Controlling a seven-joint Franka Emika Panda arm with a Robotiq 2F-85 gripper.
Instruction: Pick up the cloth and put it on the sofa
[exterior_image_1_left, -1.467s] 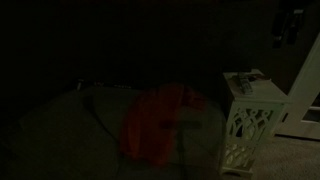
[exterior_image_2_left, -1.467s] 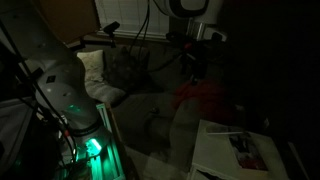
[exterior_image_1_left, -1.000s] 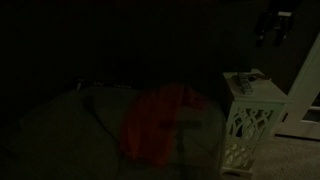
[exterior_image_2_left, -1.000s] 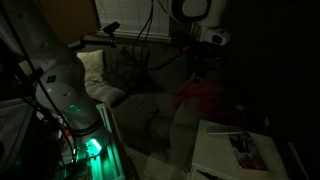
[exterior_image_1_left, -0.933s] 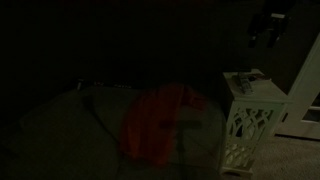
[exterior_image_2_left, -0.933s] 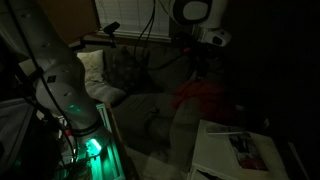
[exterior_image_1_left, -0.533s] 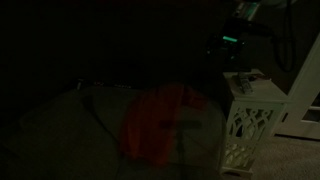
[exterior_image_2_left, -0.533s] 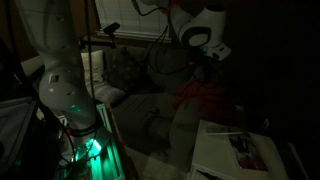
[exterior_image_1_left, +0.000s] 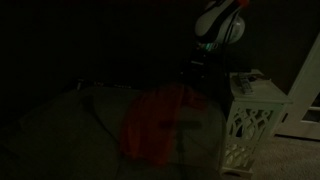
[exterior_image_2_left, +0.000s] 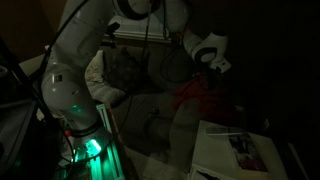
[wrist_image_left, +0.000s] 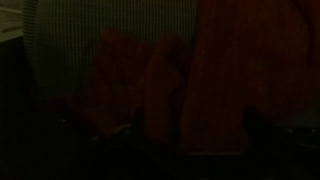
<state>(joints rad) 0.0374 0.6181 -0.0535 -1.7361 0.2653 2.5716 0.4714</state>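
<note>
Next, my gripper moves outward and lowers onto the broad part of the cloth beside its small heap. That broad part lies outward of and below my gripper, hence this move.
The scene is very dark. The red-orange cloth (exterior_image_1_left: 160, 122) lies crumpled on the grey-green sofa (exterior_image_1_left: 70, 120), next to the white lattice stand. It also shows in an exterior view as the cloth (exterior_image_2_left: 205, 97) on the sofa (exterior_image_2_left: 150, 112). My gripper (exterior_image_1_left: 198, 66) hangs just above the cloth's far edge, seen too as the gripper (exterior_image_2_left: 213, 76). In the wrist view the cloth (wrist_image_left: 230, 70) fills most of the picture, with the sofa (wrist_image_left: 100, 15) at the top left. The gripper (wrist_image_left: 195, 130) is open, its dark fingers apart over the cloth, holding nothing.
A white lattice stand (exterior_image_1_left: 250, 120) stands close beside the cloth, with small items on top; its top (exterior_image_2_left: 240, 150) shows papers. A cushion (exterior_image_2_left: 95, 68) rests at the sofa's back. The robot base (exterior_image_2_left: 75, 110) glows green.
The arm has swung in from the upper right and come down over the cloth's far edge. The cloth has not moved and the gripper stays open.
</note>
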